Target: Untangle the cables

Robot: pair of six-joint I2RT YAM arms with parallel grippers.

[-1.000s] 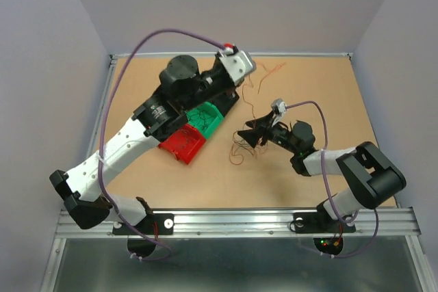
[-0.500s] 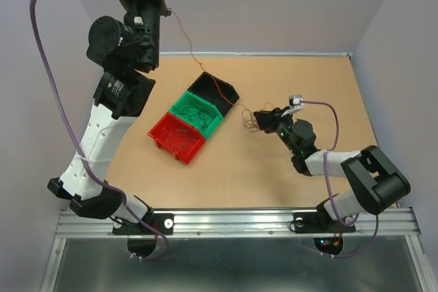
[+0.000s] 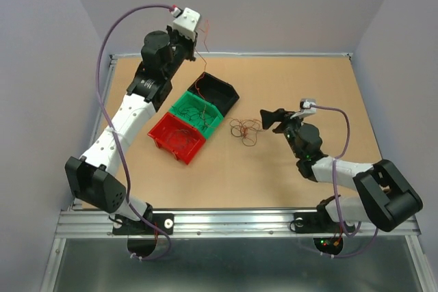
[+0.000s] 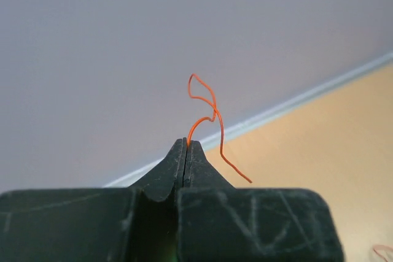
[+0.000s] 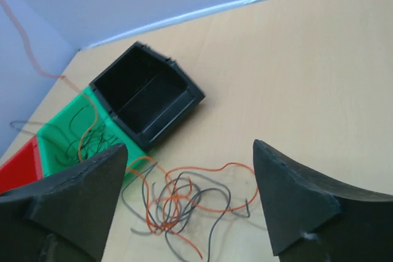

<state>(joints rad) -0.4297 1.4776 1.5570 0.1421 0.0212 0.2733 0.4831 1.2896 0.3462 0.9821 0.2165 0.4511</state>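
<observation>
The right gripper turns toward the bins and moves past the clump (image 5: 178,197) onto the orange cable next, as the cable's lower part hangs by the green bin.
The cables (image 3: 245,130) lie as a small clump of thin orange and dark wires on the table, right of the bins. In the right wrist view the clump (image 5: 178,197) lies between and below my fingers. My right gripper (image 3: 267,120) is open and empty just right of the clump, and it also shows in its own view (image 5: 187,194). My left gripper (image 3: 198,44) is raised at the back, above the black bin (image 3: 215,92). It is shut on one orange wire (image 4: 206,99), which hangs down toward the bins (image 3: 197,76).
Three bins stand in a diagonal row: the black one, a green bin (image 3: 196,113) holding dark wires and a red bin (image 3: 178,138) holding thin wires. They also show in the right wrist view: black (image 5: 147,93), green (image 5: 67,133), red (image 5: 15,164). Walls enclose the table.
My left arm swung up high with the orange wire, then came down to the back above the black bin. My right gripper drew back to the right off the clump.
</observation>
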